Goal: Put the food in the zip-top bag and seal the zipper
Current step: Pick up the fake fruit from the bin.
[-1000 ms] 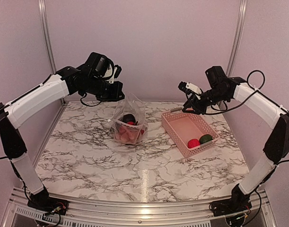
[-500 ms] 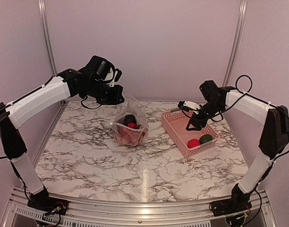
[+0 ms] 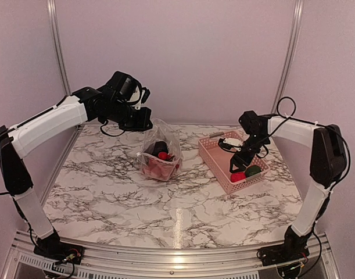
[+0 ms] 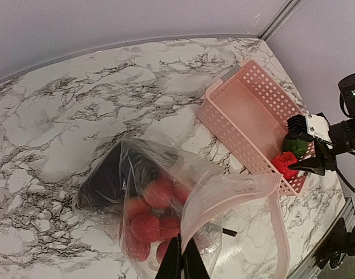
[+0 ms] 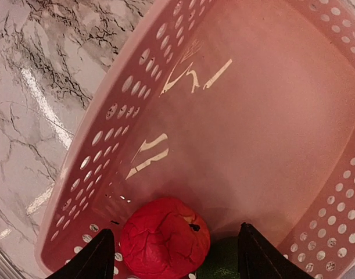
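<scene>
My right gripper should next lower over the red food piece (image 5: 164, 239), with a finger between the two pieces, and close, because the green piece (image 5: 221, 263) crowds one side of it.
The clear zip-top bag (image 3: 160, 152) stands on the marble table with its mouth held up. My left gripper (image 4: 182, 256) is shut on the bag's top edge beside the zipper (image 4: 280, 232), which hangs open in a loop. Red round fruits (image 4: 147, 220) and a dark eggplant (image 4: 106, 177) lie inside the bag. My right gripper (image 5: 177, 250) is open and low inside the pink basket (image 3: 214, 152). Its fingers straddle a red food piece (image 5: 164, 235). A green piece (image 5: 221, 263) lies right beside the red one, against the basket's near corner.
The basket (image 4: 225, 127) sits to the right of the bag, with a strip of bare marble between them. Grey walls and metal posts close in the back and sides of the table.
My right gripper has come down from above the basket's far end into its near corner and has opened over the red piece. The left gripper still holds the bag, barely shifted.
</scene>
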Tool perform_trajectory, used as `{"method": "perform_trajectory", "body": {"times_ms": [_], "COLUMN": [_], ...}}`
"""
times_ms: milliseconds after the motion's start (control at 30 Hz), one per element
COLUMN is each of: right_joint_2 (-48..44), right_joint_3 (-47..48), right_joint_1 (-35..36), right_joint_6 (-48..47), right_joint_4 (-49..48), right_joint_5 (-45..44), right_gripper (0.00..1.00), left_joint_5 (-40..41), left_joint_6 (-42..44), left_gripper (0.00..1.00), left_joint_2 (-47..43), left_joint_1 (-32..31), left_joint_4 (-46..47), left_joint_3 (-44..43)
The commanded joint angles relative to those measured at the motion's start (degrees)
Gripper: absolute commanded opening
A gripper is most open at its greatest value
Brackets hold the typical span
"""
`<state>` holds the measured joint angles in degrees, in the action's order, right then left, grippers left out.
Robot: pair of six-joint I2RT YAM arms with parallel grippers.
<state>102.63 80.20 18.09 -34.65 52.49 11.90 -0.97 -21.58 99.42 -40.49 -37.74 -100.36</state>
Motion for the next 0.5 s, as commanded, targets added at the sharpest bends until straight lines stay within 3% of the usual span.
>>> {"method": "perform_trajectory", "body": {"times_ms": [0, 467], "right_joint_2": [1.46, 4.95], "right_joint_3": [-0.8, -3.31], "right_joint_1": [-0.26, -0.43], "right_joint_6": [1.26, 4.09], "right_joint_4": [3.01, 4.2], "right_joint_5": [-0.76, -2.06], "right_gripper": [0.71, 0.76], "left_joint_5": [0.71, 0.71], "left_joint_6": [0.58, 0.36], "left_gripper": [0.0, 0.0], "left_joint_2": [-0.86, -1.47], "left_joint_1": [-0.03, -0.03], "left_joint_4": [0.38, 1.08], "left_joint_3": [1.12, 2.39]}}
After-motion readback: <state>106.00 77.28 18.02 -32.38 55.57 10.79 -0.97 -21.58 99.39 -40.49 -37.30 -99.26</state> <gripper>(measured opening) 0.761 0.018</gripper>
